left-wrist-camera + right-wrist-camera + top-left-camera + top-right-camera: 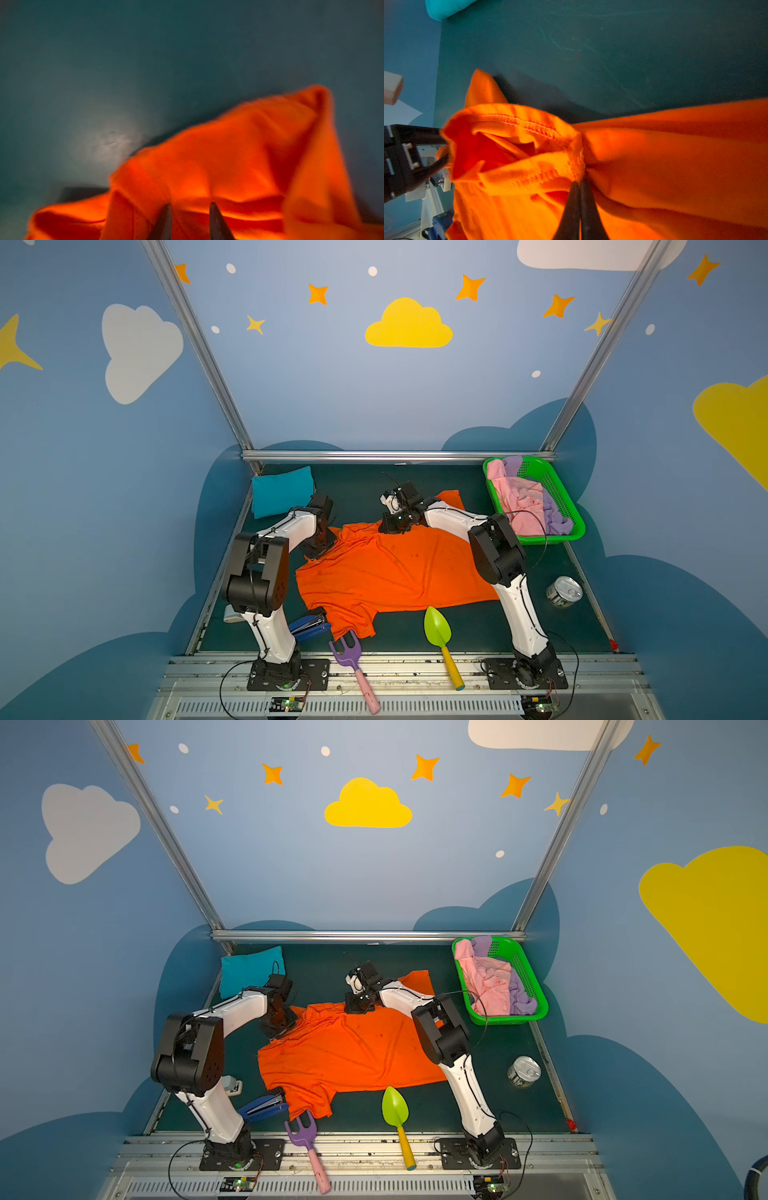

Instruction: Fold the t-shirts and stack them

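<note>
The shirt's stitched edge needs to be pulled outward next by the robot's right gripper, over the bare table past the shirt's bunched far side, and released there.
A bright orange t-shirt [395,568] [353,1052] lies spread and wrinkled in the middle of the dark green table. My right gripper [395,526] [580,182] is shut on a stitched edge at its far side, lifting a bunch of cloth. My left gripper [318,549] [190,204] is at the shirt's far left corner, its fingers apart, with orange cloth [228,166] heaped just past the tips. A folded teal t-shirt [282,491] sits at the back left. Pink [523,497] and lilac [557,518] t-shirts are heaped in the basket.
The green basket [548,538] stands at the back right. A tin can [564,592] is on the right. Along the front edge lie a green trowel [437,626], a purple toy rake [345,649] and a blue stapler [309,626] beside the shirt's near sleeve.
</note>
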